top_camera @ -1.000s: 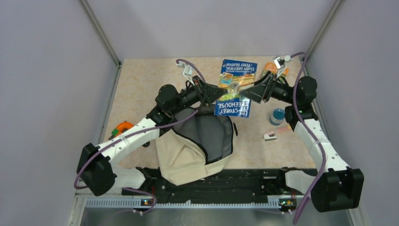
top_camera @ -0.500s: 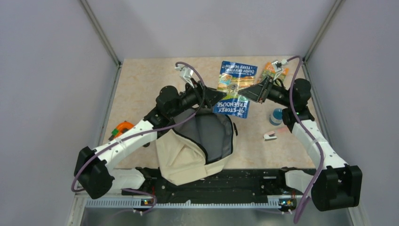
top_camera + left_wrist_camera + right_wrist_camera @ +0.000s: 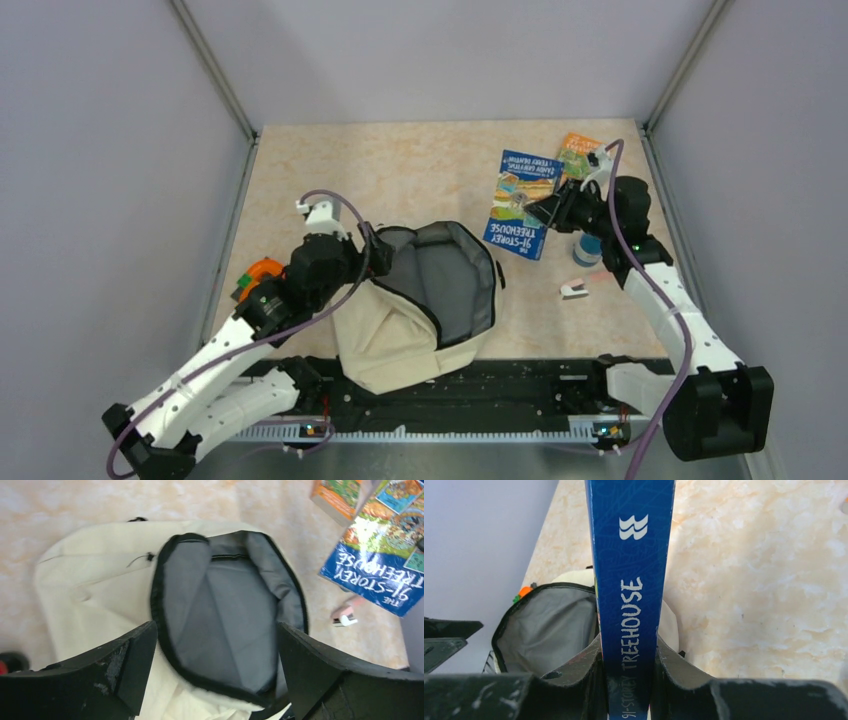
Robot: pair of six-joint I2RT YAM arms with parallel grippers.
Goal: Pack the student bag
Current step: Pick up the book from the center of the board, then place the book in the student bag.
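Observation:
The bag's black opening rim [image 3: 379, 282] [image 3: 163, 639] beside the cream front is below and between the open fingers of my left gripper, so next I should bring that gripper down over the rim and close it.
The student bag [image 3: 400, 335] lies near the front middle of the table, its cream fabric spread out and its grey-lined mouth [image 3: 225, 615] gaping wide. My left gripper [image 3: 377, 257] hovers over the mouth's left rim, open, with nothing between its fingers [image 3: 125, 665]. My right gripper [image 3: 546, 210] is shut on a blue "91-Storey Treehouse" book [image 3: 520, 200], right of the bag. In the right wrist view the book's spine [image 3: 631, 580] stands clamped between both fingers [image 3: 684, 670], and the bag's mouth [image 3: 544, 630] shows beyond it.
An orange book [image 3: 578, 152] lies at the back right. A small blue bottle [image 3: 588, 247] and a pink-and-white item [image 3: 580, 287] lie near the right arm. An orange object [image 3: 262, 272] sits left of the bag. Metal frame posts edge the table.
My left gripper let go of the book, opened wide and drew back to the bag's left rim. My right gripper closed on the book and carried it to the right.

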